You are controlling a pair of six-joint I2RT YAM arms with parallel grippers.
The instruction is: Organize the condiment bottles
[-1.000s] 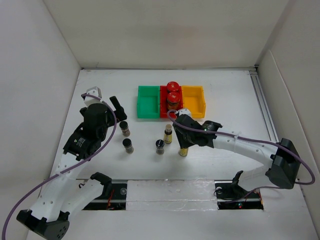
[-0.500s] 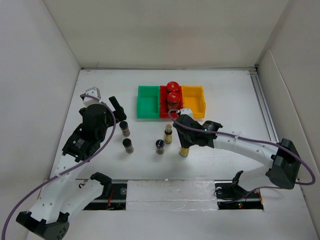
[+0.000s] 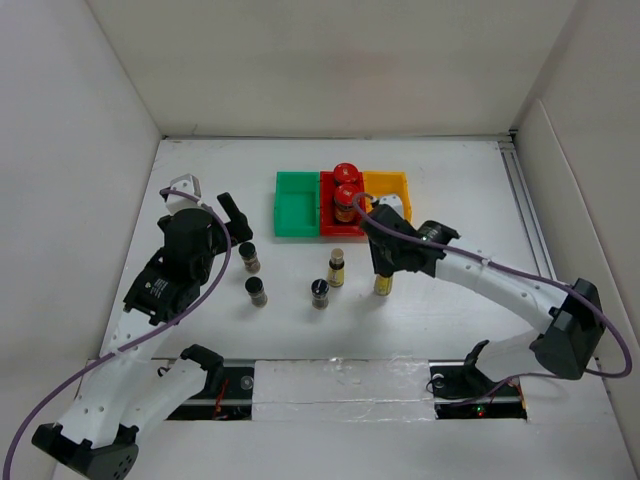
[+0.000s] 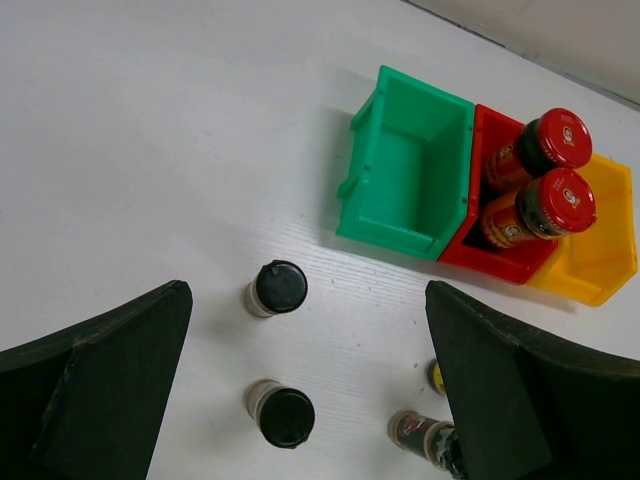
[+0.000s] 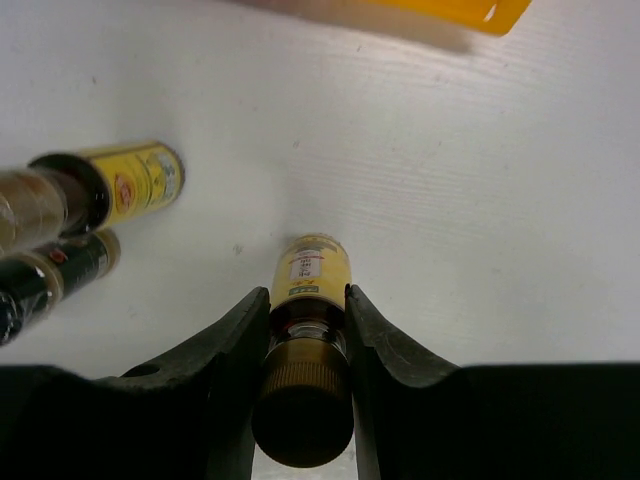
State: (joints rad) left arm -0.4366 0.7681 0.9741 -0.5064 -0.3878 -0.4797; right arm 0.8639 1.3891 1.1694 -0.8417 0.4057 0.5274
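My right gripper should next go up, carry the slim yellow-labelled bottle outward over the yellow bin's near side, lower it into the yellow bin's far end (image 3: 386,183) and then let it go, because that bin is empty.
My right gripper (image 5: 305,312) is shut on the neck of a slim yellow-labelled bottle (image 5: 312,268), which hangs upright under the wrist at the table's middle (image 3: 383,286). The other yellow-labelled bottle (image 3: 337,268) stands just to its left. Three short black-capped bottles (image 3: 249,257) (image 3: 257,291) (image 3: 320,293) stand further left. Two red-capped jars (image 3: 346,172) (image 3: 347,200) sit in the red bin (image 3: 328,222). My left gripper (image 4: 305,297) hangs open high above the black-capped bottles (image 4: 278,287) (image 4: 285,415), holding nothing.
The green bin (image 3: 296,205) and the yellow bin (image 3: 395,184) flank the red bin at the back; both hold nothing. The yellow bin's near wall (image 5: 450,10) lies just beyond the held bottle. A rail (image 3: 530,220) runs along the right side.
My right gripper closed on the yellow-labelled bottle and carried it right and toward the yellow bin. The left arm has barely moved.
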